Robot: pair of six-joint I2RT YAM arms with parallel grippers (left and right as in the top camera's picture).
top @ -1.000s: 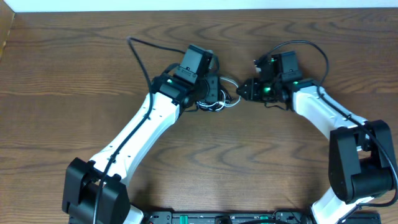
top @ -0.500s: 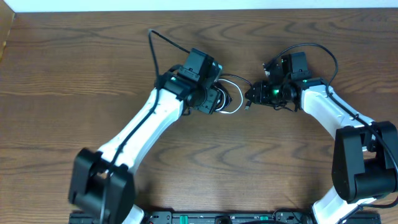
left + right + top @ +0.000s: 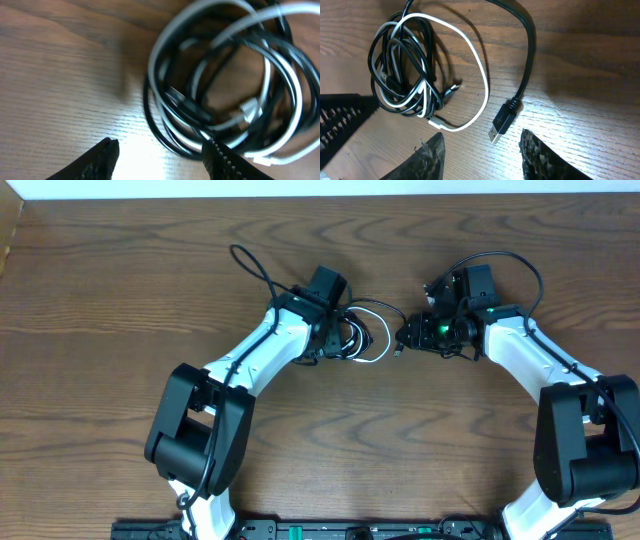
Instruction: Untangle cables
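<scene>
Several pieces of black cable lie bunched at the coil's rim (image 3: 342, 353) (image 3: 164, 131) beside the bare wood. Next they should come between the open fingers of my left gripper as it lowers.
The cables (image 3: 360, 338) lie in a tangled coil of black and white cords at the middle of the table. My left gripper (image 3: 338, 338) stands at the coil's left edge. In the left wrist view the coil (image 3: 225, 100) fills the right half; the left gripper (image 3: 160, 152) is open over bare wood, and its right finger (image 3: 217, 157) sits at the coil's rim. A white loop (image 3: 481, 75) spreads out from the coil (image 3: 402, 75). A black cord's USB plug (image 3: 501, 122) lies just ahead of my open right gripper (image 3: 482, 147), untouched.
Thick black arm wires (image 3: 250, 265) arch over the table behind the left wrist and the right wrist (image 3: 520, 265). The wooden table (image 3: 120, 360) runs to a white wall along the far edge.
The right gripper drew back to the right and opened wider. A white loop and the black USB plug now lie spread out beside the coil. The left arm swung and its wrist turned.
</scene>
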